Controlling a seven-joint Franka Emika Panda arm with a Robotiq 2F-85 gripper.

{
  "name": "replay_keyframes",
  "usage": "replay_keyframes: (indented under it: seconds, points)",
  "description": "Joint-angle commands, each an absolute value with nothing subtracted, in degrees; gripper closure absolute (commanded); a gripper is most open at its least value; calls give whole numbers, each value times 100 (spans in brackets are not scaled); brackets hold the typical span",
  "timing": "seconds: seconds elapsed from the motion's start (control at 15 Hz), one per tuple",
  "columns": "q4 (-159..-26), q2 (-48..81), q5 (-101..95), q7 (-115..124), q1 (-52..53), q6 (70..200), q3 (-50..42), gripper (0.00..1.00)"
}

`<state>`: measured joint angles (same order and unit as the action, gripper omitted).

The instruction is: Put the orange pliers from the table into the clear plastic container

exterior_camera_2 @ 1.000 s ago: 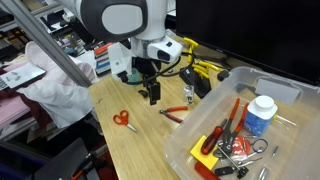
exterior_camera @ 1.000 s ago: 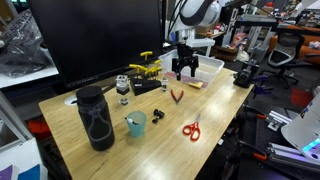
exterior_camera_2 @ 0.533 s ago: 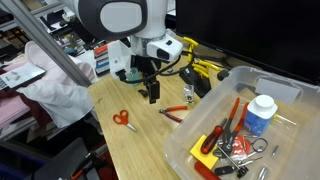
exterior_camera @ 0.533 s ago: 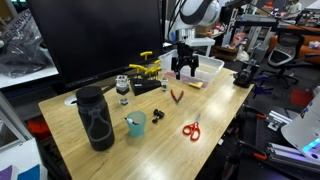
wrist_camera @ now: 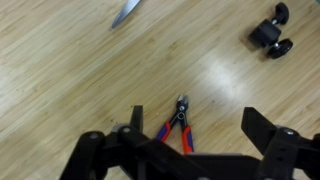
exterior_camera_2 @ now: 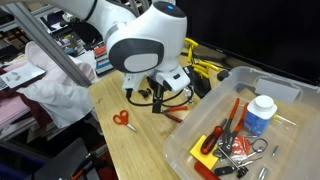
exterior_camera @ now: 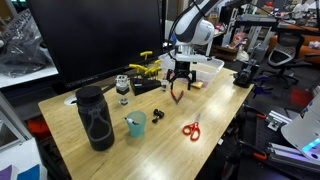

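Note:
Next, my open gripper moves down with a turn until its fingers straddle both of the pliers' splayed handles below it, because they spread in a V.
The orange pliers (wrist_camera: 180,128) lie flat on the light wood table (wrist_camera: 70,80), handles splayed in a V and dark jaws pointing away. My gripper (wrist_camera: 197,123) is open and empty, low over the table, with the pliers between its fingers nearer the left one. In both exterior views the gripper (exterior_camera: 179,90) (exterior_camera_2: 157,103) hangs just above the pliers (exterior_camera: 177,97) (exterior_camera_2: 172,116). The clear plastic container (exterior_camera_2: 232,73) holds several tools and a white bottle; it also shows behind the arm (exterior_camera: 208,67).
Orange-red scissors (exterior_camera: 191,129) (exterior_camera_2: 123,119) lie near the table edge, their blade tip in the wrist view (wrist_camera: 125,12). A dark bottle (exterior_camera: 96,118), a teal cup (exterior_camera: 136,123), yellow T-handle hex keys (exterior_camera: 148,68) and a small black part (wrist_camera: 272,32) stand around.
The arm has dropped and turned; the gripper has come down from above the table to just over the pliers. The pliers have not moved.

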<state>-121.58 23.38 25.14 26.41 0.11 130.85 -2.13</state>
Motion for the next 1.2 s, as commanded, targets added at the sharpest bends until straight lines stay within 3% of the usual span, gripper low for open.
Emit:
replay_keyframes:
  seconds: [0.0,1.13]
  points:
    - [-12211,2479,3023,3254,-43,13381,-248,0]
    - [-12089,3043,3106,4558,25,13855,-376,0]
